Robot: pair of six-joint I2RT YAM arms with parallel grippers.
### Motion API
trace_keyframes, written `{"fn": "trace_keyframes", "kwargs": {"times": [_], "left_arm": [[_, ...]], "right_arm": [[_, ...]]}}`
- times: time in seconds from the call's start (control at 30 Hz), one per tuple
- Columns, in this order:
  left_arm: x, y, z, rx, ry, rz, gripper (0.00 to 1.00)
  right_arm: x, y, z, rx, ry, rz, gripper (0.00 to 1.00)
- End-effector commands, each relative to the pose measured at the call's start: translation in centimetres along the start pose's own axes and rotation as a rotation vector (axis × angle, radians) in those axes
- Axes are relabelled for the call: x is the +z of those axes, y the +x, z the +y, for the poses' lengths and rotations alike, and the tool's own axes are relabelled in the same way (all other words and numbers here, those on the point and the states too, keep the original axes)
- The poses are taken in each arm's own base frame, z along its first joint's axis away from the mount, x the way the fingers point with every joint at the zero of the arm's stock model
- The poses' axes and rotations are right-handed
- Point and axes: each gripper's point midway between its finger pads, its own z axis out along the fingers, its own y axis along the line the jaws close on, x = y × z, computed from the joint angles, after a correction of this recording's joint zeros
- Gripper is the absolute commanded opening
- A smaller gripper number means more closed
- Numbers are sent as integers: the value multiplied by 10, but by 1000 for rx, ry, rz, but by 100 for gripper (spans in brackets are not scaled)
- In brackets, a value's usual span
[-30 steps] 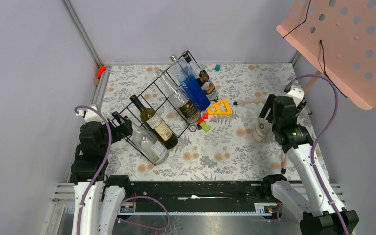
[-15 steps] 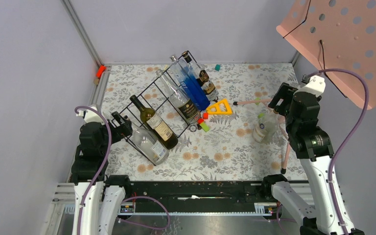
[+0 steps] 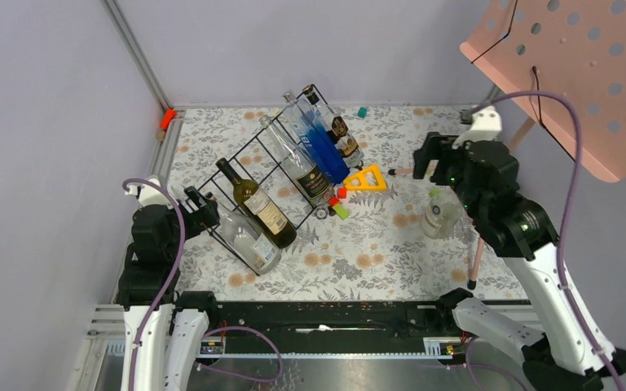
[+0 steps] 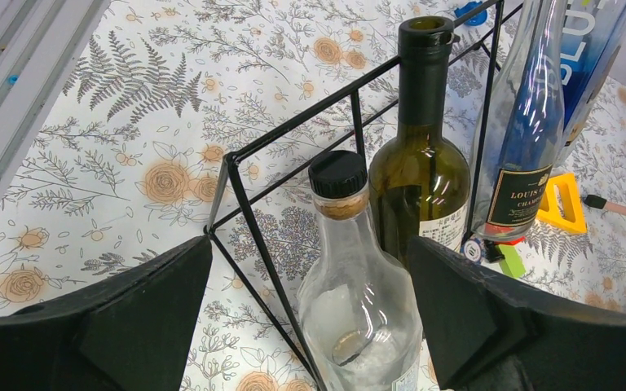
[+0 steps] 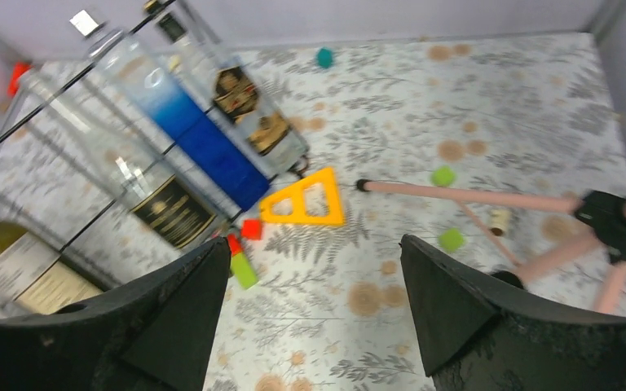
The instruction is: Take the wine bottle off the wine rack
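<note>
I will swing my right gripper to the left in the top view, over the rack (image 3: pixel 249 159), and close it where the clear bottle's neck is slim, because the neck is on that side.
The black wire wine rack (image 3: pixel 249 159) lies tilted at the table's left middle, with several bottles in it. A dark green wine bottle (image 3: pixel 257 204) rests beside a clear bottle (image 3: pixel 244 236) with a black cap. My left gripper (image 3: pixel 200 210) is open at the rack's near-left corner. In the left wrist view its fingers straddle the clear bottle (image 4: pixel 359 277) without touching it, with the green bottle (image 4: pixel 420 163) just behind. My right gripper (image 3: pixel 426 159) hangs open and empty above the table, right of the rack. A small clear bottle (image 3: pixel 438 210) stands upright below that arm.
A pink perforated music stand (image 3: pixel 570 73) overhangs the right side, its pink legs (image 3: pixel 477 244) on the table. A yellow triangle (image 3: pixel 366 179) and small green (image 3: pixel 340 210) and red (image 3: pixel 341 193) blocks lie by the rack's right end. Blue bottle (image 5: pixel 196 138) shows in the right wrist view.
My right gripper has risen away from the small upright bottle and swung left toward the rack, blurring its wrist view. The left arm and rack bottles have not moved.
</note>
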Motion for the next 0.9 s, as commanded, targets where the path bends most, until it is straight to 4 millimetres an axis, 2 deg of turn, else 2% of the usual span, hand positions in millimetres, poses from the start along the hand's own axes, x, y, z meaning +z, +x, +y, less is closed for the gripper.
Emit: {"fn": "trace_keyframes", "kwargs": {"times": [0.0, 0.13, 0.3, 0.47, 0.63, 0.87], "left_arm": [[-3, -18, -3, -13, 8, -80, 99], [-9, -22, -2, -15, 6, -112, 99], [-21, -32, 5, -34, -27, -174, 99], [-26, -36, 10, -47, -56, -196, 99], [-28, -37, 13, -54, -71, -210, 99], [-33, -39, 14, -58, -74, -225, 99]], "right_arm": [[6, -8, 49, -56, -107, -4, 83], [16, 2, 107, -107, -242, 35, 83], [19, 30, 194, -210, -464, 122, 82], [4, 56, 273, -262, -688, 181, 81], [-9, 77, 332, -290, -833, 229, 79], [-20, 103, 390, -317, -956, 279, 78]]}}
